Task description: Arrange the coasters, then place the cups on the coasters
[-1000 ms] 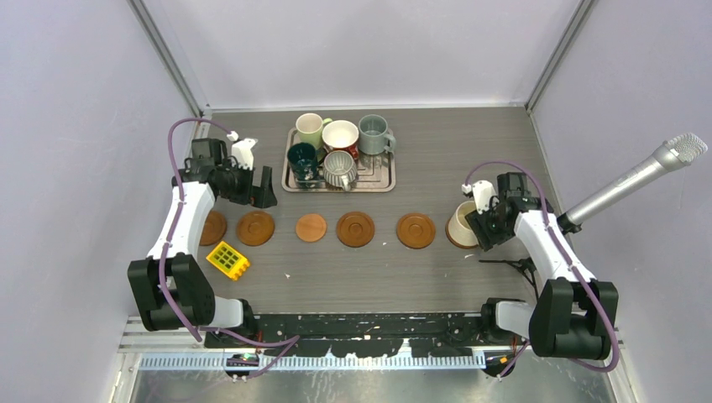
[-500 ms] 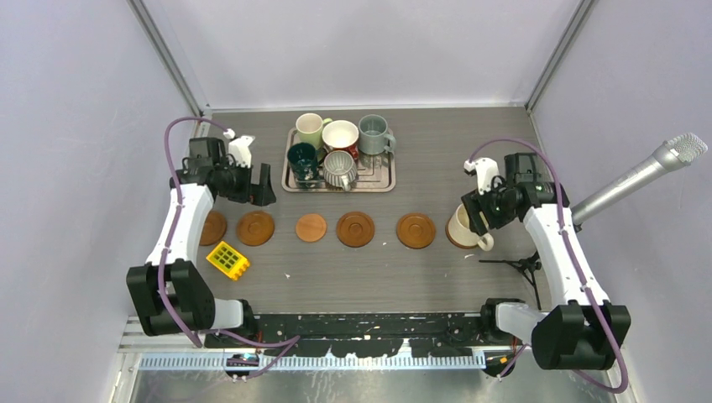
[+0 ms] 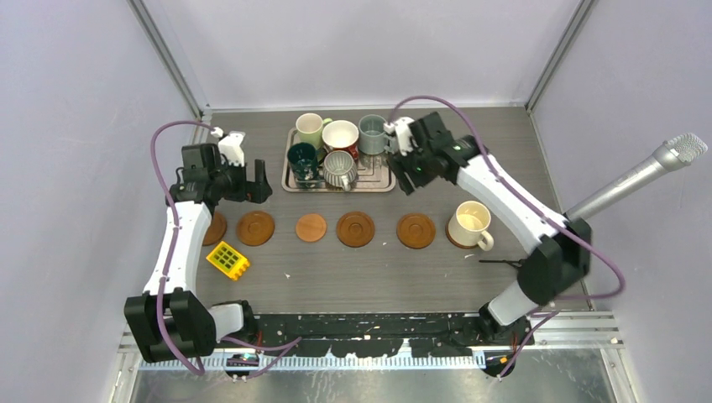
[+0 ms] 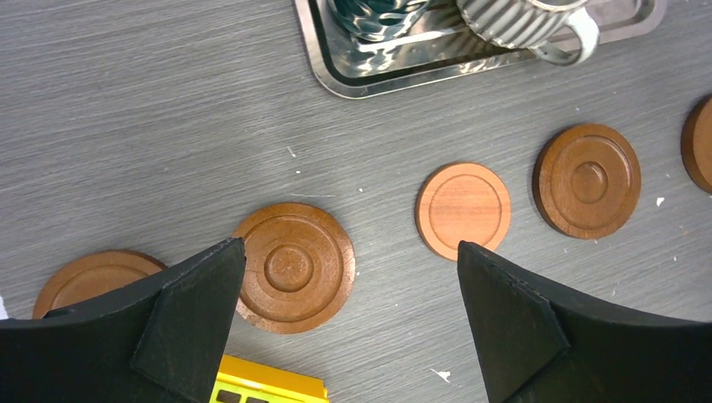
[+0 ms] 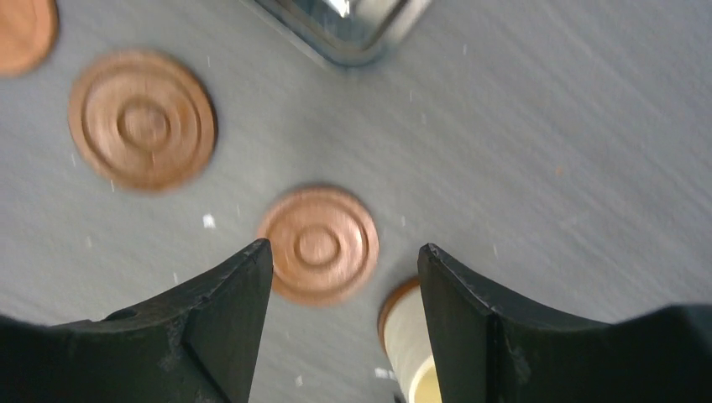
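Note:
I'll next move my right gripper left in the top view and down onto the ribbed cup's handle (image 3: 345, 182), which sticks out over the tray's near rim.
Six brown coasters form a row across the table; the leftmost coaster (image 3: 212, 227) is partly under my left arm. The cream cup (image 3: 468, 225) stands on the rightmost one. The other five coasters are bare, among them a ringed coaster (image 4: 290, 267) and the plainer, lighter coaster (image 4: 463, 210). Five cups sit in the silver tray (image 3: 379, 178): pale green (image 3: 311, 128), red-and-white (image 3: 340, 136), grey-blue (image 3: 373, 133), dark green (image 3: 301, 159) and ribbed (image 3: 339, 168). My left gripper (image 3: 259, 180) (image 4: 353, 319) hangs open and empty left of the tray. My right gripper (image 3: 409, 178) (image 5: 344, 250) hovers open and empty off the tray's right end.
A yellow grid block (image 3: 227, 259) lies near the front left, below the row of coasters. A microphone (image 3: 638, 178) on a small stand leans in from the right edge. The right wrist view is motion-blurred and shows the tray's corner (image 5: 353, 25).
My right gripper has let go of the cream cup on the rightmost coaster and swung up and left to the tray's right end. The left gripper drifted slightly back.

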`<state>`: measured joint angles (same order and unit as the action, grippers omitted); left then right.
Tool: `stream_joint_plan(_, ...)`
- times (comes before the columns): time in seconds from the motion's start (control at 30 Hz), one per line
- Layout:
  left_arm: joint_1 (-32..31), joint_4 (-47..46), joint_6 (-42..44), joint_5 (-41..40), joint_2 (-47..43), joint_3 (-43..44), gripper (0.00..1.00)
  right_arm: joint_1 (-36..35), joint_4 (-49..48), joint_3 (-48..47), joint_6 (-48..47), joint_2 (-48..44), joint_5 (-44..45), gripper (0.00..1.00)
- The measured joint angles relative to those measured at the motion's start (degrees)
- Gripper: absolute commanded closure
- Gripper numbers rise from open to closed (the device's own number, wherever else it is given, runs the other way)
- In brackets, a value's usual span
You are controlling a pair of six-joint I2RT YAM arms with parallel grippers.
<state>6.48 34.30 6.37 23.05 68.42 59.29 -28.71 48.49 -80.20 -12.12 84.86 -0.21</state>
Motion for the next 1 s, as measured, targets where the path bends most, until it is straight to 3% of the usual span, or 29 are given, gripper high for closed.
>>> stream_joint_plan(0.37, 0.0, -0.2, -2.01, -4.94, 0.63, 0.02, 0.0, -8.46, -4.22, -24.11, 17.73, 29.79, 4.9, 0.35)
stream_joint_plan(1.0, 0.0, -0.26, -2.97, -6.14, 0.55, 0.02, 0.0, -12.22, -1.7, -41.16, 27.39, 48.78, 6.97, 0.52)
